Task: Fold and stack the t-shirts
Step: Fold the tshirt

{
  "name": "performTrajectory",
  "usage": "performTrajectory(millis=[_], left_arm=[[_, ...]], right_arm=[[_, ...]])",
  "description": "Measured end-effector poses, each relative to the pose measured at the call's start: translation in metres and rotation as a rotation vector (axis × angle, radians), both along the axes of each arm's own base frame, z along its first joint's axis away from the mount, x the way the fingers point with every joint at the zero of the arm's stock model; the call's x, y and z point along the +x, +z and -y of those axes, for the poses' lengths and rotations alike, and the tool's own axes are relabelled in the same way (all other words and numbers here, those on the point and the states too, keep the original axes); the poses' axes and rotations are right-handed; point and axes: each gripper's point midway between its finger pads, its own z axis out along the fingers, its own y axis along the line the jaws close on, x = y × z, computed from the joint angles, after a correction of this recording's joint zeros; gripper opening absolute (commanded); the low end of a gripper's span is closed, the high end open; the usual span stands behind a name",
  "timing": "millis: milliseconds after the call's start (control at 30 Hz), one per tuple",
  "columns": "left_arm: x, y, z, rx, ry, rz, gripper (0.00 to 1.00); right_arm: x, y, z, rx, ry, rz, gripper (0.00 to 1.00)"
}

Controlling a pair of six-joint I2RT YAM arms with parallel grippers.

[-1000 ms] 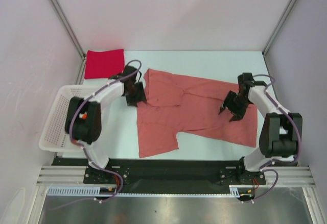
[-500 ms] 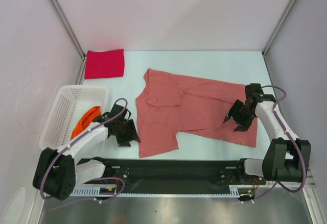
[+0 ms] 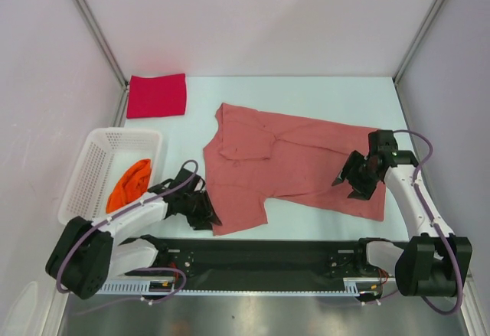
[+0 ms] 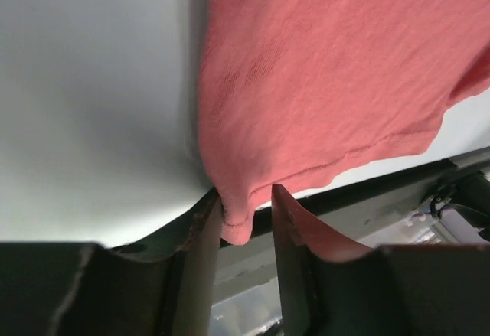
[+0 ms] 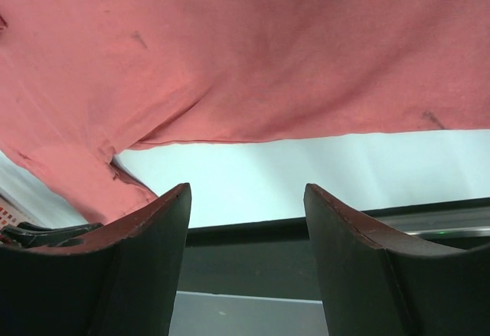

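Note:
The shirt's near hem corner is down to the right in the top view, so my right gripper needs to turn and lower onto it.
A salmon-pink t-shirt lies spread on the table, one sleeve folded in near its collar. My left gripper is low at its near-left corner. In the left wrist view the jaws are narrowly open, with the shirt's hem corner hanging between them against the left finger. My right gripper is open and empty over the shirt's right part. The right wrist view shows the shirt beyond the fingers. A crimson red t-shirt lies folded at the back left. An orange t-shirt is crumpled in the basket.
A white mesh basket stands at the left edge of the table. A black rail runs along the near edge, just in front of both grippers. Walls close in the left, right and back sides.
My left arm has swung from the shirt's collar area down to its near-left corner, uncovering the basket. My right gripper has moved slightly right and nearer.

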Motion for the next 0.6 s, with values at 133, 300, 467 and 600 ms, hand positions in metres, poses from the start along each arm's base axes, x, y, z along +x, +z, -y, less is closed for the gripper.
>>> performTrajectory(millis=[133,300,467,600], left_arm=[[-0.001,-0.002,0.005,-0.005,-0.004,-0.011,0.20],[0.006,0.004,-0.009,0.061,0.016,0.069,0.03],[0.031,0.037,-0.005,0.067,-0.022,0.199,0.00],[0.058,0.069,0.014,0.020,-0.115,0.310,0.00]], right_arm=[[-0.002,0.002,0.000,-0.002,-0.001,0.004,0.65],[-0.003,0.001,0.005,-0.012,-0.035,-0.009,0.52],[-0.006,-0.011,0.023,-0.024,-0.142,-0.058,0.52],[-0.011,-0.030,0.045,-0.024,-0.253,-0.138,0.55]])
